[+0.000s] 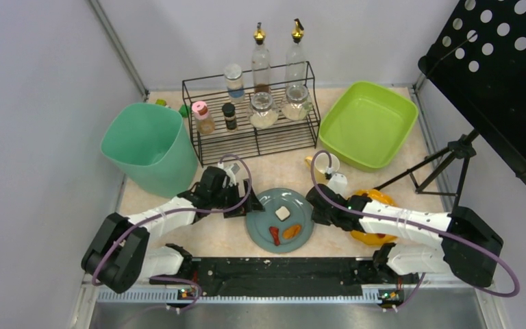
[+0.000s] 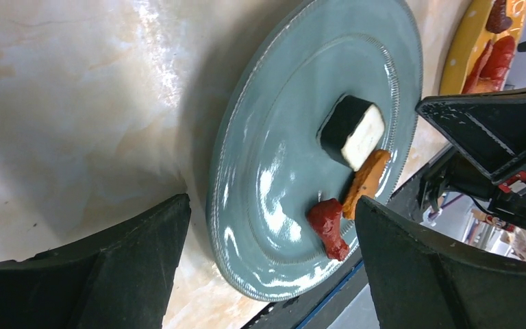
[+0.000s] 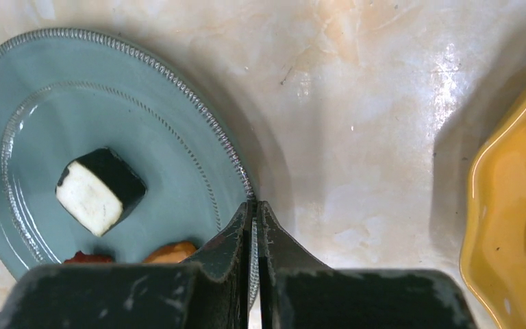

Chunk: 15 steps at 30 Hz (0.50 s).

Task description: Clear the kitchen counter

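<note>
The plate's bin-side rim [image 1: 247, 224] [image 2: 215, 229] is back of and below my left gripper's open fingers, so my left gripper will next tilt flatter, move back and down, and close on it.
A grey-blue plate [image 1: 260, 214] lies on the beige marble kitchen counter [image 1: 274, 168] between my arms. It holds a black-and-white block [image 1: 283, 213], an orange piece [image 1: 292, 232] and a red piece [image 1: 274, 235]. My right gripper [image 1: 315, 205] is shut on the plate's right rim [image 3: 250, 199], which shows between the jaws. My left gripper [image 1: 236, 203] is open at the plate's left edge; its fingers [image 2: 137, 267] straddle the near rim of the plate [image 2: 294, 137] without holding it. A yellow dish [image 1: 377, 199] lies under my right arm.
A mint-green bin [image 1: 147, 147] stands at the left. A black wire rack [image 1: 250, 113] with jars and bottles is at the back. A lime-green tub [image 1: 366, 123] sits back right. A white cup [image 1: 330, 164] with a yellow handle stands behind the plate. A tripod [image 1: 445, 164] stands right.
</note>
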### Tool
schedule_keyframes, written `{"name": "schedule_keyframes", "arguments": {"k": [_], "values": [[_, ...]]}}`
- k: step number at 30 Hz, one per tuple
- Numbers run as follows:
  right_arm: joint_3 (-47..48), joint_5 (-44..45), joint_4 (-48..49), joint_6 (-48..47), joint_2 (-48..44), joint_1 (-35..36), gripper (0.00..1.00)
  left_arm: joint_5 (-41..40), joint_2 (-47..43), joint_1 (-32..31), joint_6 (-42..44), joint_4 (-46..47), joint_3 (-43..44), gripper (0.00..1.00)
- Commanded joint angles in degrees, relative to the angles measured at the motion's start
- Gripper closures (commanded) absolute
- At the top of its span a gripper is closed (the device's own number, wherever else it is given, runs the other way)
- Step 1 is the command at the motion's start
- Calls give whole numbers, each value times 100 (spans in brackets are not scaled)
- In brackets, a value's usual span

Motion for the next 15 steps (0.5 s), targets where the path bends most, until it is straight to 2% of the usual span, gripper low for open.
{"name": "schedule_keyframes", "arguments": {"k": [1,15], "values": [[-208,-257,29,7,233,61,98,-117,352,-1,6,54,-388,4],[-262,-317,72,-3,273,61,98,108,268,-5,36,79,-835,5]]}}
